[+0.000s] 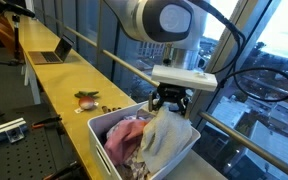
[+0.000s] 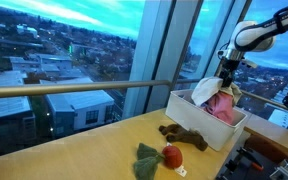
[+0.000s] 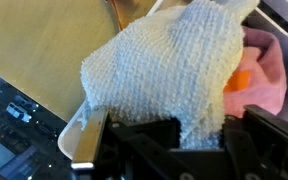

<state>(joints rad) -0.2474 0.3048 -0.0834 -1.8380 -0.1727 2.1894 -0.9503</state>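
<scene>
The robot needs to move its gripper toward the pink cloth, over the bin's middle (image 1: 141, 138), and let go of the pale cloth, because the pale cloth's lower part hangs inside.
My gripper (image 1: 169, 103) is shut on a pale grey-white knit cloth (image 1: 167, 137) and holds it up over a white bin (image 1: 97, 130). The cloth hangs down from the jaws, its lower part inside the bin. In the wrist view the cloth (image 3: 164, 70) fills the middle and runs into the jaws (image 3: 199, 135). Pink cloth (image 3: 269, 75) with an orange patch (image 3: 239, 80) lies in the bin beside it. In an exterior view the gripper (image 2: 227, 72) is above the bin (image 2: 189, 118) with the pale cloth (image 2: 205, 92) and pink cloth (image 2: 222, 105).
A long yellow wooden counter (image 1: 59, 85) runs along a window wall. On it lie a red toy radish with green leaves (image 2: 156, 157), a dark brown cloth (image 2: 186, 136) and a laptop (image 1: 52, 55). A metal rail (image 2: 74, 90) runs along the glass.
</scene>
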